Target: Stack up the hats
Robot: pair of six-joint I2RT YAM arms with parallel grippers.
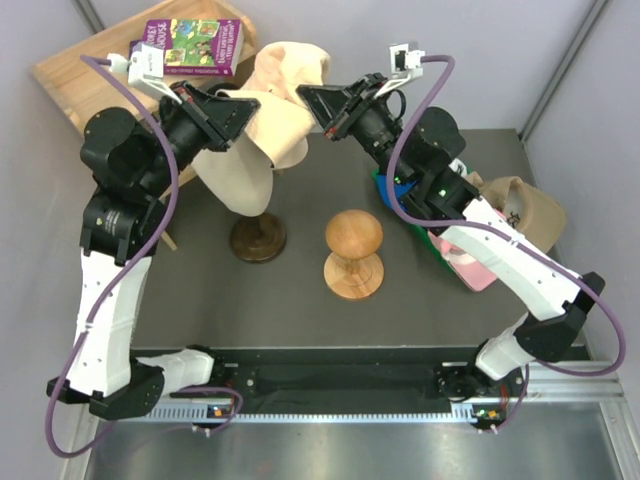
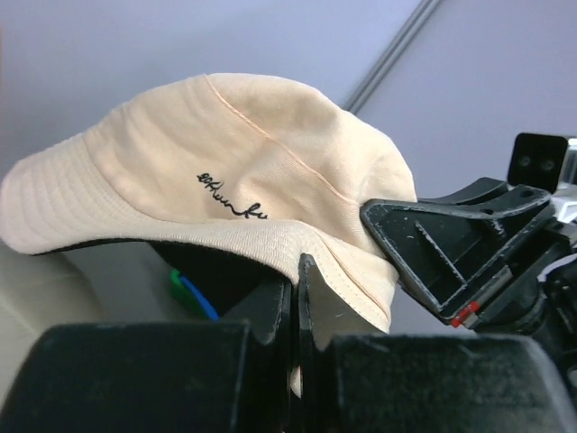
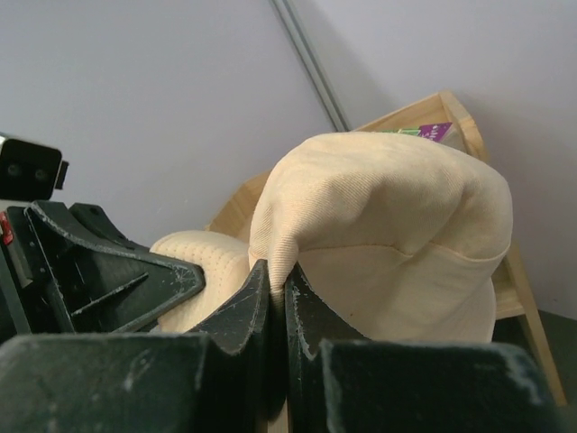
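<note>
The left gripper lowers the cap over the cream head form (image 1: 237, 182) next and then releases the cap's edge, since the form stands bare below the gripper.
A pale peach cap (image 1: 285, 95) hangs in the air at the back of the table, held from both sides. My left gripper (image 1: 252, 106) is shut on its brim, as the left wrist view shows (image 2: 297, 271). My right gripper (image 1: 306, 98) is shut on a fold of its crown (image 3: 278, 271). The cap (image 2: 225, 171) bears small black script and fills the right wrist view (image 3: 388, 234). Other hats lie under my right arm: khaki-tan (image 1: 522, 210), pink (image 1: 468, 262), and a blue edge (image 1: 392, 203).
A cream egg-shaped head form (image 1: 238, 175) on a dark stand (image 1: 258, 240) is just below the held cap. A mushroom-shaped wooden stand (image 1: 353, 252) is at the table's middle. A wooden rack (image 1: 70, 75) with a book (image 1: 190, 45) is at the back left.
</note>
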